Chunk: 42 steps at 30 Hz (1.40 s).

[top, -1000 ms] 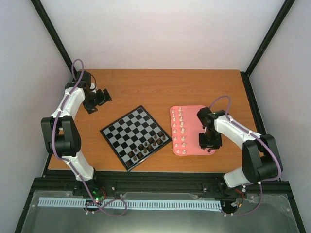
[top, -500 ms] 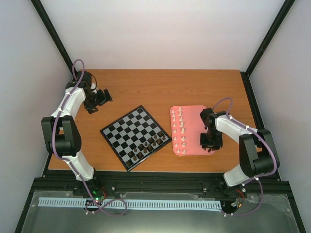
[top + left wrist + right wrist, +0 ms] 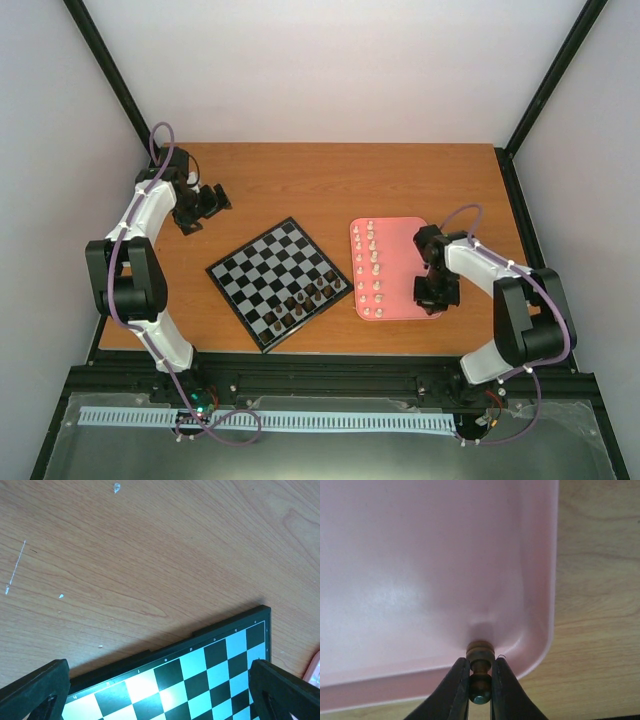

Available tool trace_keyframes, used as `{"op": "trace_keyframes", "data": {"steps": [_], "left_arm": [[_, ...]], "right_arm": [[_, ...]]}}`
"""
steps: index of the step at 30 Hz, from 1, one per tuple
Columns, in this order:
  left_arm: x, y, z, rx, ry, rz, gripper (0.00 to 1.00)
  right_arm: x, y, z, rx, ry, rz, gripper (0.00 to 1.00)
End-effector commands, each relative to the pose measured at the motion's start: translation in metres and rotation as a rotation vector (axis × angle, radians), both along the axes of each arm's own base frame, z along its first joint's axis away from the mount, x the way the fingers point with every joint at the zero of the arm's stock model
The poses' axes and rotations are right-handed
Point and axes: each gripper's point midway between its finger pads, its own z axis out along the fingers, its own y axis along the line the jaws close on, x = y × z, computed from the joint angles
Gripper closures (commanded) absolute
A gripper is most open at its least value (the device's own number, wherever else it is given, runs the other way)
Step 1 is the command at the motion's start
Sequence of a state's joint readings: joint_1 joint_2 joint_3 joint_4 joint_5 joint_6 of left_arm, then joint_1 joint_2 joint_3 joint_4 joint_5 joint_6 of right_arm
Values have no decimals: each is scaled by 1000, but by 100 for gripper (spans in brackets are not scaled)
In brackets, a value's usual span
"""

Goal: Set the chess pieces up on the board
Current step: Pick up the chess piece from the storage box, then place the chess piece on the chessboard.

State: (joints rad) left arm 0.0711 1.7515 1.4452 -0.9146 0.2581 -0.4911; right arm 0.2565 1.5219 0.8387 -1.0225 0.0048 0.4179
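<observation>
My right gripper rises next, crosses left in the top view to the board and lowers to release on the empty square by the board's near corner.
The board lies at an angle mid-table, with several dark brown chess pieces standing along its near right side. Cream-white pieces stand in two columns on the left part of the pink tray. My right gripper is down at the tray's near right corner. In the right wrist view it is shut on a dark brown piece whose base rests on the tray floor. My left gripper hovers at the back left, open and empty, above the board's edge.
The pink tray's rounded rim curves just right of the held piece, with bare wooden table beyond it. A sliver of the pink tray shows at the right edge of the left wrist view. Black frame posts stand at the table's back corners.
My right gripper has sunk slightly toward the tray's near right corner and its jaws have shut on the dark brown piece. The left arm has not moved.
</observation>
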Motion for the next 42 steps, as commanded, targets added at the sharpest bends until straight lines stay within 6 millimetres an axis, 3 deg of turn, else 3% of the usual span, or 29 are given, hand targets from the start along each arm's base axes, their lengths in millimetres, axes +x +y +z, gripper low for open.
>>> {"op": "trace_keyframes", "data": {"steps": [1, 7, 13, 17, 24, 25, 26, 29, 32, 37, 42], "left_arm": [[2, -4, -3, -11, -5, -16, 0], [1, -4, -3, -14, -7, -16, 0], [1, -3, 4, -5, -26, -16, 0], [0, -2, 7, 4, -31, -11, 0], [-10, -1, -2, 2, 1, 22, 0], [-12, 0, -3, 1, 7, 25, 0], [-14, 0, -5, 2, 14, 33, 0], [-21, 9, -16, -19, 57, 86, 0], [-34, 30, -28, -59, 87, 181, 0], [-56, 72, -33, -33, 89, 326, 0], [-66, 81, -34, -68, 74, 417, 0]], "right_arm": [[-6, -3, 9, 1, -20, -41, 92], [9, 3, 29, 32, -85, -34, 97], [49, 46, 82, 154, -198, 79, 97], [63, 110, 106, 158, -200, 284, 97], [65, 263, 135, 195, -215, 653, 97], [58, 278, 126, 191, -183, 695, 97], [58, 301, 134, 220, -210, 734, 97], [44, 349, 130, 260, -204, 827, 97], [22, 381, 120, 316, -162, 882, 97], [-19, 409, 99, 370, -85, 989, 97], [-39, 420, 85, 387, -44, 1034, 97]]}}
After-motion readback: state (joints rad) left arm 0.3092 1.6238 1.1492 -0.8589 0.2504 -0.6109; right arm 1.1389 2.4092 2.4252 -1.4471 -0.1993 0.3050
